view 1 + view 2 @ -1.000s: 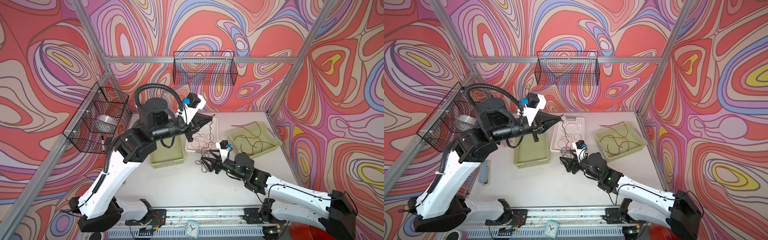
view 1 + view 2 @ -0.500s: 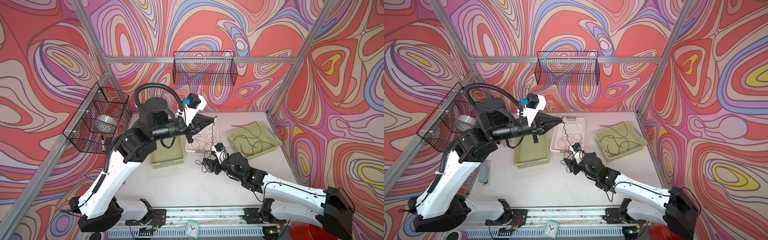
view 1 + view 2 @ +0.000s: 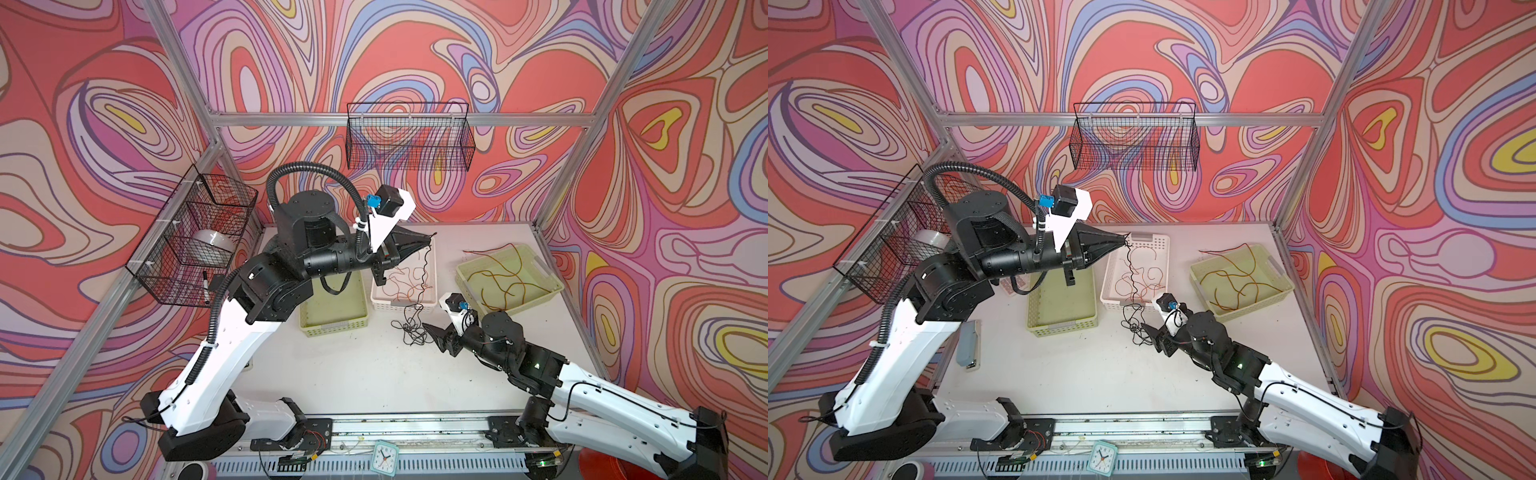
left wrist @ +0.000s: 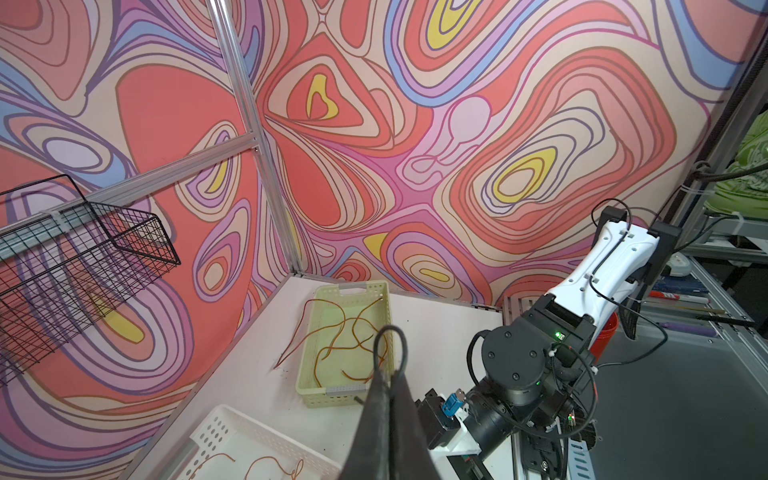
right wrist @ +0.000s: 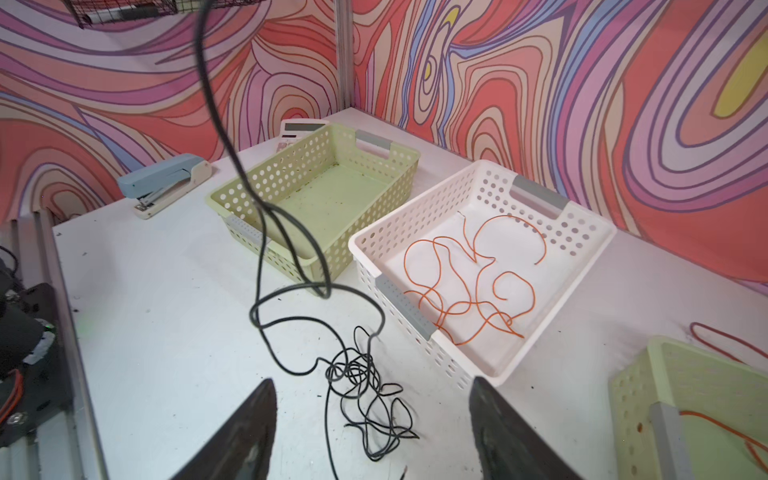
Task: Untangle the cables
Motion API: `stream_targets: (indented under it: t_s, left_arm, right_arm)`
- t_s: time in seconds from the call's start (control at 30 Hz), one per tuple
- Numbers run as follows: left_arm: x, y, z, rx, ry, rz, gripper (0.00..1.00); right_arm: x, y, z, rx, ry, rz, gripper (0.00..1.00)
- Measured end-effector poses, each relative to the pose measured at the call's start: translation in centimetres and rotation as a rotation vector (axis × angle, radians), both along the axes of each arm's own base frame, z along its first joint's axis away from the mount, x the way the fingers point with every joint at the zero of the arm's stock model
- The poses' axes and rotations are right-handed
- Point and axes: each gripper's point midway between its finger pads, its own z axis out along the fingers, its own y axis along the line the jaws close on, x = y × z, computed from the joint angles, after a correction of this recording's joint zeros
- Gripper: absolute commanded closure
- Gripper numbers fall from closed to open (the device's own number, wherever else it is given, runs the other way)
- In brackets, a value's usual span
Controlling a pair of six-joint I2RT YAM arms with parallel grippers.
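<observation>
Next, my right gripper moves its open fingers outward onto the piece of black cable above the tangle [image 3: 411,328] [image 5: 365,386], which hangs clear just outward of the gripper.
My left gripper [image 3: 432,237] [image 3: 1126,240] [image 4: 388,374] is raised above the white basket [image 3: 432,301] and shut on a black cable [image 4: 388,343]. That cable hangs down to a black tangle [image 3: 411,328] [image 3: 1136,328] [image 5: 365,386] on the table. My right gripper [image 3: 436,337] [image 3: 1152,334] [image 5: 372,381] stands open well above the table. The tangle lies below and ahead of its fingers, which do not touch it. Orange cables [image 3: 405,278] [image 5: 469,282] lie in the white basket. Red-brown cables [image 3: 505,278] [image 4: 345,345] lie in a green basket [image 3: 548,286] at the right.
An empty green basket [image 3: 332,330] [image 5: 282,174] stands left of the white one. A blue stapler [image 3: 967,345] [image 5: 162,183] and a calculator [image 5: 299,129] lie at the left. Wire baskets [image 3: 409,137] [image 3: 195,237] hang on the back and left walls.
My right gripper shifted slightly towards the tangle, then drew back to the right, still open. The left gripper has held still with the black cable.
</observation>
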Motion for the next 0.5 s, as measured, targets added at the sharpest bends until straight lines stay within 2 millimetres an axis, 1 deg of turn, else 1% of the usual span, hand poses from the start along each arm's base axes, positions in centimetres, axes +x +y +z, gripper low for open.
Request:
stream_targets:
  t_s: [0.1, 0.2, 0.27, 0.33, 0.37, 0.4, 0.43, 0.47, 0.5]
  left_arm:
    - [-0.3, -0.1, 0.0, -0.002, 0.007, -0.016, 1.00]
    - [-0.5, -0.2, 0.0, -0.005, 0.016, -0.034, 1.00]
    - [-0.7, -0.4, -0.1, -0.007, 0.027, -0.046, 1.00]
    - [-0.7, -0.5, -0.2, -0.007, 0.038, -0.056, 1.00]
    - [-0.7, -0.6, -0.2, -0.007, 0.041, -0.060, 1.00]
    - [-0.6, -0.8, -0.2, -0.007, 0.044, -0.064, 1.00]
    - [-0.6, -0.9, -0.2, -0.008, 0.045, -0.065, 1.00]
    - [-0.5, -0.9, -0.1, -0.008, 0.045, -0.066, 1.00]
    - [-0.5, -1.0, 0.0, -0.009, 0.044, -0.067, 1.00]
  right_arm:
    - [1.2, 0.1, -0.8, -0.049, -0.023, -0.026, 0.27]
    - [2.8, 0.6, -2.0, -0.083, -0.037, -0.065, 0.29]
    - [4.0, 1.0, -2.7, -0.092, -0.047, -0.091, 0.33]
    - [5.0, 1.5, -2.7, -0.075, -0.063, -0.110, 0.42]
    - [5.5, 1.8, -2.6, -0.054, -0.072, -0.114, 0.50]
    - [5.9, 1.9, -2.5, -0.034, -0.077, -0.115, 0.66]
    - [6.2, 2.2, -2.3, -0.003, -0.086, -0.113, 0.85]
    - [6.5, 2.4, -2.2, 0.032, -0.084, -0.113, 1.00]
    - [6.6, 2.6, -2.3, 0.052, -0.080, -0.111, 1.00]
